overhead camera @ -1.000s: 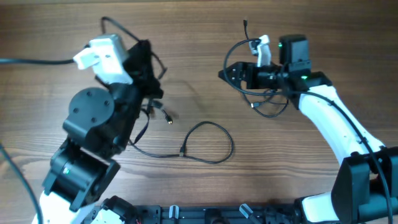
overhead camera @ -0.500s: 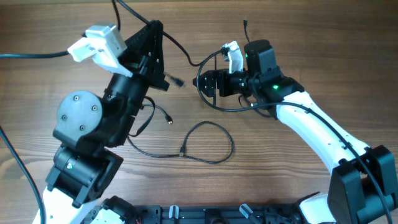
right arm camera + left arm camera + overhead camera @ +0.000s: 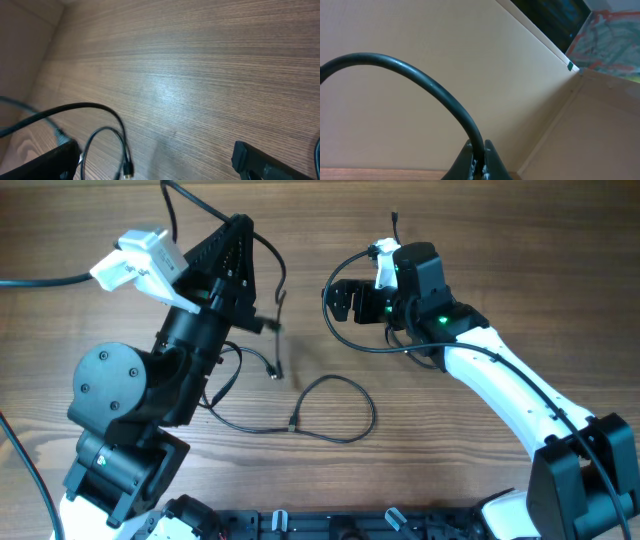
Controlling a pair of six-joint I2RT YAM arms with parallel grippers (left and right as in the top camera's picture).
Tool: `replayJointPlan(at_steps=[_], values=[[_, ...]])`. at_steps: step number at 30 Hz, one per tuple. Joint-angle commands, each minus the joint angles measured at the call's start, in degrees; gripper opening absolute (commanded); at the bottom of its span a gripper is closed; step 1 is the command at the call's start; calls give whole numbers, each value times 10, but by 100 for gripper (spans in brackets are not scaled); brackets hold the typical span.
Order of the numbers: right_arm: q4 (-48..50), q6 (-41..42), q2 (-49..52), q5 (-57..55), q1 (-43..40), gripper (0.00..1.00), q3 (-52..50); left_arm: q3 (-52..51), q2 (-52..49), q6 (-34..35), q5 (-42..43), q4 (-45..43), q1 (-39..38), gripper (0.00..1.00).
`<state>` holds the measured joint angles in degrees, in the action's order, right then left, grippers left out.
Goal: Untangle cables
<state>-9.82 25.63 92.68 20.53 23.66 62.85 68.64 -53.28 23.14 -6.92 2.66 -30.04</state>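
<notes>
Bare wood is below my left gripper and to its left in the overhead view. I should lower it there next and release the cable clear of the central loop.
My left gripper (image 3: 243,224) is raised over the table's left side and shut on a thin black cable (image 3: 440,90) that arches up from its jaws. A strand of that cable (image 3: 283,280) hangs down toward a metal plug tip (image 3: 273,372). Another cable (image 3: 340,383) lies in a loop on the wood at the centre, with a plug (image 3: 293,423) at its left end. My right gripper (image 3: 345,300) stands wide open at the upper centre, with a third cable (image 3: 345,345) looped around and under it. In the right wrist view, a cable loop (image 3: 100,132) lies beside the left finger (image 3: 50,160), and nothing sits between the fingers.
The wooden table (image 3: 450,450) meets a beige wall (image 3: 420,30) at the back. A black rail (image 3: 330,525) runs along the front edge. A thick wire (image 3: 45,279) leads left from the left wrist camera.
My left gripper has swung up and back with the cable, pulling a strand and plug off the wood. My right gripper moved left toward the centre, then edged back right, still open.
</notes>
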Motion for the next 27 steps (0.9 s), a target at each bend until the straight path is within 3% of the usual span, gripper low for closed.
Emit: replayJointPlan(at_steps=[1,5,10,13,16,19,22,25,27], values=[[-8,-52,8,36,2,100,-6,7,7,5,11,-7,2,4],[-12,-102,14,36,2,100,-6,7,7,5,11,-10,2,4],[15,-104,69,35,3,100,-6,7,7,11,9,-10,3,4],[17,-82,95,32,3,98,-6,7,-2,-10,-46,-3,5,4],[19,-55,96,17,3,98,-6,7,-34,-23,-157,-6,16,4],[20,-55,95,18,3,97,-6,7,-82,-16,-163,-33,56,4],[21,-55,95,17,3,97,-6,7,-137,33,-144,-63,90,4],[21,-30,94,13,-1,96,-6,7,-193,75,-73,-109,115,4],[20,-19,90,13,-13,93,-6,7,-234,139,-68,-158,130,4]])
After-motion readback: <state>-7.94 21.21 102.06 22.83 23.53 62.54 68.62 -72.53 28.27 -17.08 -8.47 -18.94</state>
